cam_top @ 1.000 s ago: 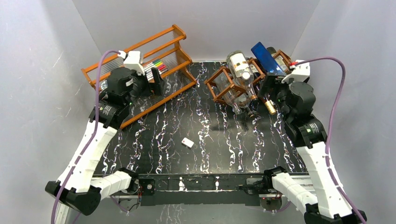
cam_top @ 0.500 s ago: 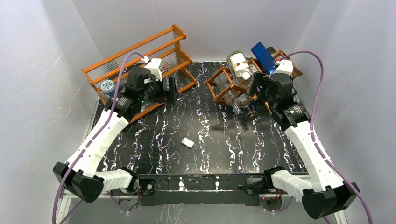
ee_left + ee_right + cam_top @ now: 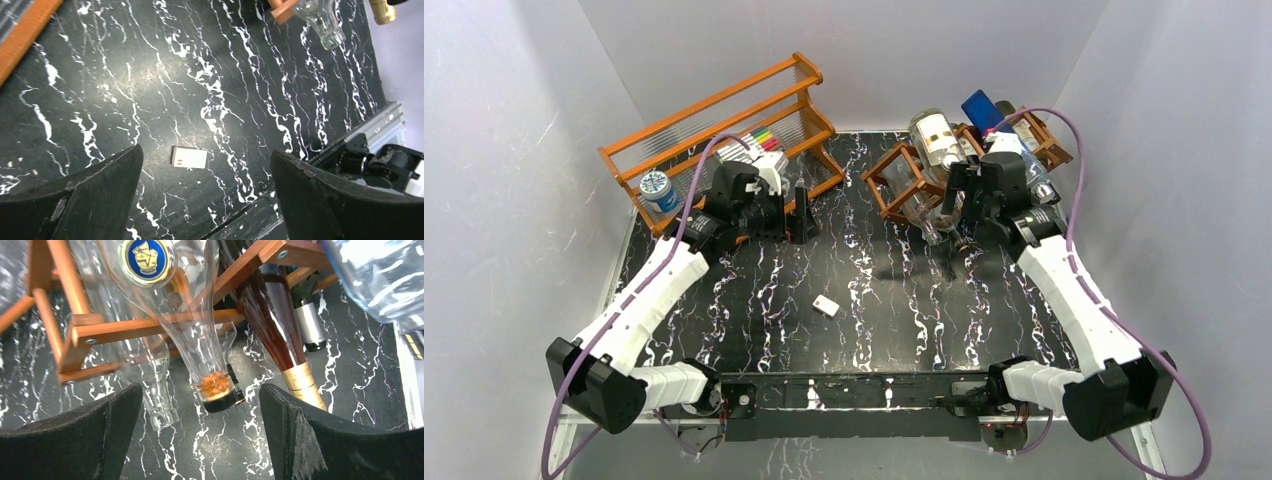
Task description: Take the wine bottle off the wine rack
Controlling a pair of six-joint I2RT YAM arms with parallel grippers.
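I will lower my right gripper outward around that bottle's neck by the blue emblem [image 3: 197, 335] and close it, because the neck of the black-capped clear bottle lines up between my open fingers.
The wine rack [image 3: 902, 178], a dark reddish-brown lattice, stands at the back right and holds several bottles with their necks towards me. In the right wrist view a dark wine bottle with a gold foil neck [image 3: 300, 382] slants down beside a clear bottle with a black cap [image 3: 216, 390] and a second clear neck [image 3: 161, 405]. My right gripper [image 3: 200, 390] is open just in front of these necks and holds nothing; seen from above, the right gripper [image 3: 962, 200] is at the rack's front. My left gripper [image 3: 801, 215] hangs open over the table, empty.
An orange tiered shelf [image 3: 724, 130] at the back left carries coloured markers [image 3: 764, 138] and a round tin [image 3: 656, 187]. A small white card [image 3: 189, 157] lies mid-table. A blue box [image 3: 984, 108] and a plastic bottle [image 3: 380, 275] crowd the rack's right side. Grey walls close in on all sides.
Both arms have swung inward. The left gripper came off the orange shelf towards the table's middle. The right gripper moved left to the front of the rack's bottle necks.
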